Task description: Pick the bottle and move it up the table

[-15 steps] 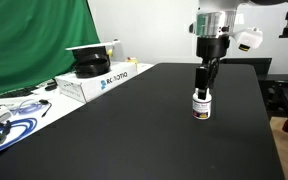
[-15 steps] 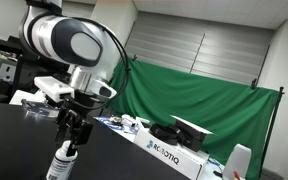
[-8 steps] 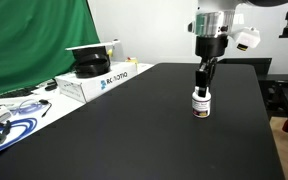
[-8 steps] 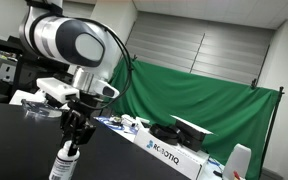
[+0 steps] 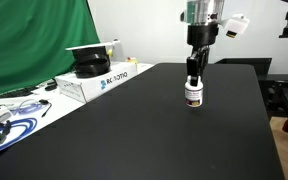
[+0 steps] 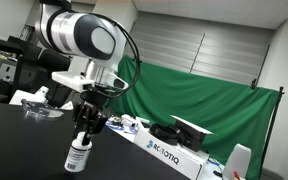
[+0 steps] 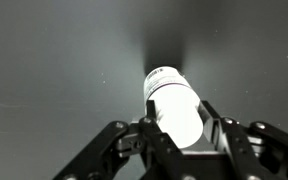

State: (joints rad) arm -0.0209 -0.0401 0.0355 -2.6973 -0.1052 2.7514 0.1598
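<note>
The robot's gripper needs to carry the bottle across toward the white box first, to get it down onto the open surface of the table beside that box.
The small white bottle [image 5: 193,95] with a dark band on its label hangs upright just above the black table [image 5: 134,140], held by its cap. My gripper [image 5: 192,78] comes straight down on it and is shut on the cap. In the other exterior view the bottle [image 6: 77,156] dangles below the gripper [image 6: 84,138], clear of the surface. In the wrist view the white bottle [image 7: 174,103] fills the space between the two dark fingers [image 7: 156,135], which press on both sides of it, with the gripper [image 7: 181,128] closed around its top.
A white box with blue lettering [image 5: 92,82] stands at the table's left edge with a black object [image 5: 90,63] on it. Cables and clutter [image 5: 9,115] lie near the front left. A green curtain [image 5: 34,40] hangs behind.
The gripper closed on the bottle's cap, then lifted it off the table and carried it farther back along the table, away from the near edge.
</note>
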